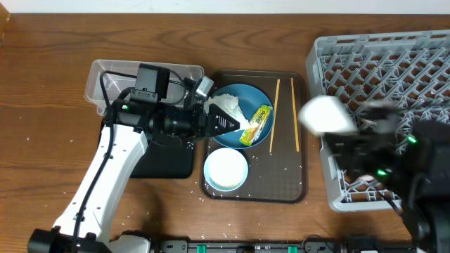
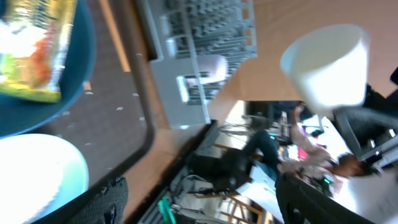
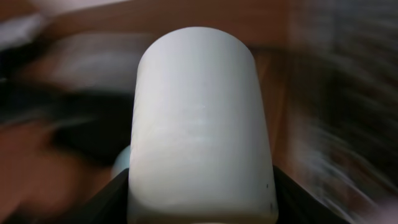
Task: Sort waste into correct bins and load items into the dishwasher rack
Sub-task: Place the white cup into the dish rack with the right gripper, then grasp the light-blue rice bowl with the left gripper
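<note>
Next, my right gripper moves across, down and to its right in the overhead view to rack [image 1: 394, 63] space beside another cup. It lowers and releases this cup there.
My right gripper [image 1: 346, 133] is shut on a small white cup [image 1: 325, 115] and holds it in the air at the left edge of the grey dishwasher rack [image 1: 394, 63]; the arm is motion-blurred. The cup fills the right wrist view [image 3: 199, 124] and also shows in the left wrist view [image 2: 326, 65]. My left gripper [image 1: 235, 126] is open and empty over the dark-blue plate [image 1: 247, 95], which carries the crumpled napkin [image 1: 226, 105] and the yellow-green wrapper [image 1: 256, 125]. The white bowl [image 1: 226, 169] sits in front of the plate. Two chopsticks [image 1: 275, 116] lie to the right of the plate.
The plate, bowl and chopsticks sit on a brown serving tray [image 1: 288, 186]. A clear tub [image 1: 116, 74] stands at the back left, and a black tray [image 1: 172, 165] lies in front of it, partly under my left arm. Rice grains are scattered along the front of the table.
</note>
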`<state>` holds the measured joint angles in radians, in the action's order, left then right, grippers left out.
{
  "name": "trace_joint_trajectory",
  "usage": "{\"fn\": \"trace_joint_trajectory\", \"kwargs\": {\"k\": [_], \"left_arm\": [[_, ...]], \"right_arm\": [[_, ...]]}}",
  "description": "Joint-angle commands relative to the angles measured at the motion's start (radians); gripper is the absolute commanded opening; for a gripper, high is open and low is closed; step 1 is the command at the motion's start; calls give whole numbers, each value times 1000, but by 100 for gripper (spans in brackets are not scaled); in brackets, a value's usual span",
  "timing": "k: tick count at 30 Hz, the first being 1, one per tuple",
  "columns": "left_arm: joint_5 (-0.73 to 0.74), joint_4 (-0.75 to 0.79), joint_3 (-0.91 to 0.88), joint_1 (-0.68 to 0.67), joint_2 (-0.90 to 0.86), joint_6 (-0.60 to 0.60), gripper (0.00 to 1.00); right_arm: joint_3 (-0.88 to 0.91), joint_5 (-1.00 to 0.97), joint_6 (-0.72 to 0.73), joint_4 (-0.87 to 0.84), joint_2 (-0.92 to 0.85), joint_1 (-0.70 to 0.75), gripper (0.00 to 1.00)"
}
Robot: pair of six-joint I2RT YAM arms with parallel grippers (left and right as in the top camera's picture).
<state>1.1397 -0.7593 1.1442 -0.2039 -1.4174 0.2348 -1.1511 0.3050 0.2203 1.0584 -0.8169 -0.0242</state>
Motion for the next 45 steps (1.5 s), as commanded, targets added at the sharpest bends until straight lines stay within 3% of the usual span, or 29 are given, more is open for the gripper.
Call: {"fn": "trace_joint_trajectory", "kwargs": {"k": [1, 4, 12, 24, 25, 26, 27, 30, 37, 41, 45], "left_arm": [[-79, -11, 16, 0, 7, -14, 79], [-79, -28, 16, 0, 7, -14, 79], [-79, -95, 16, 0, 7, -79, 79], [-79, -108, 16, 0, 7, -86, 79], [-79, -108, 16, 0, 7, -86, 79], [-79, -108, 16, 0, 7, -86, 79], [-79, -108, 16, 0, 7, -86, 79], [-79, -116, 16, 0, 7, -86, 79], [-113, -130, 16, 0, 7, -111, 81], [-254, -152, 16, -24, 8, -111, 81], [-469, -196, 16, -134, 8, -101, 80]], "right_arm": [[-13, -390, 171, 64, 6, 146, 40], [-13, -436, 206, 114, -23, 285, 38], [-13, -336, 213, 97, -233, 544, 39], [-13, -240, 264, 64, -599, 710, 33], [-13, -215, 261, 68, -615, 719, 34], [-13, -194, 256, 69, -628, 726, 43], [-13, -182, 254, 68, -637, 732, 59], [-18, -148, 253, 77, -630, 747, 72], [-55, 113, 93, 84, -453, 719, 78], [-55, 274, -33, 61, -305, 620, 77], [-55, 275, -64, 51, -201, 459, 79]]}}
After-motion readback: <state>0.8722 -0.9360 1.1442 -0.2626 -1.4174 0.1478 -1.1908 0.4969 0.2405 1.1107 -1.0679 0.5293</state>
